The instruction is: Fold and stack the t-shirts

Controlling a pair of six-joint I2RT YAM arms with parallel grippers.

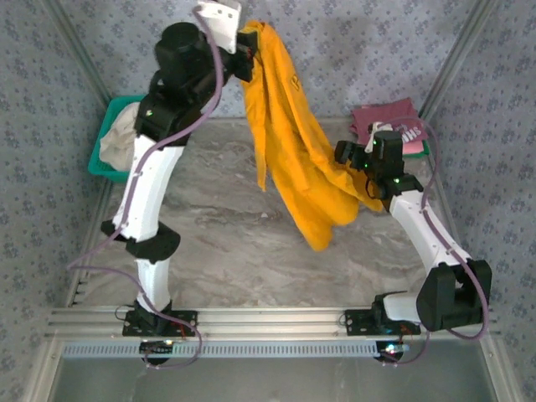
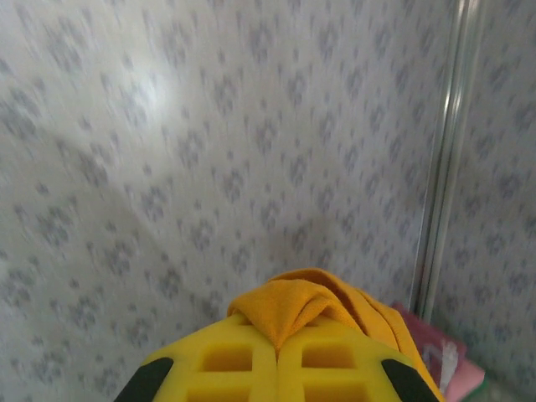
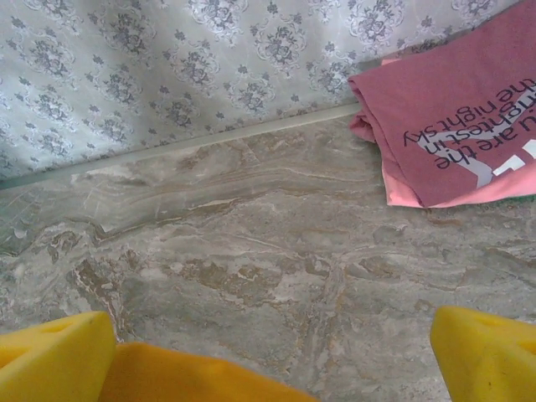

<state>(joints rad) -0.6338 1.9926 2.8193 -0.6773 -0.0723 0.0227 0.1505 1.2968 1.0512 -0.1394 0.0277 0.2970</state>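
The t-shirt still hangs high from the left gripper's closed fingers, so the left gripper will next move down toward the bare tabletop beside the green basket and release the bunch.
High at the back, my left gripper is shut on a bunch of the mustard-yellow t-shirt, which hangs from it down toward the table's middle. In the left wrist view the fabric is pinched between the closed yellow fingers of that gripper. My right gripper stands open beside the shirt's lower right part. Between its wide-apart fingers a yellow fold shows, with the right gripper not closed on it. A folded maroon t-shirt with white lettering lies on a pink one at the back right.
A green basket holding a beige cloth sits at the back left. Patterned walls enclose the marble table, with metal posts in the corners. Bare tabletop lies in front of the hanging shirt.
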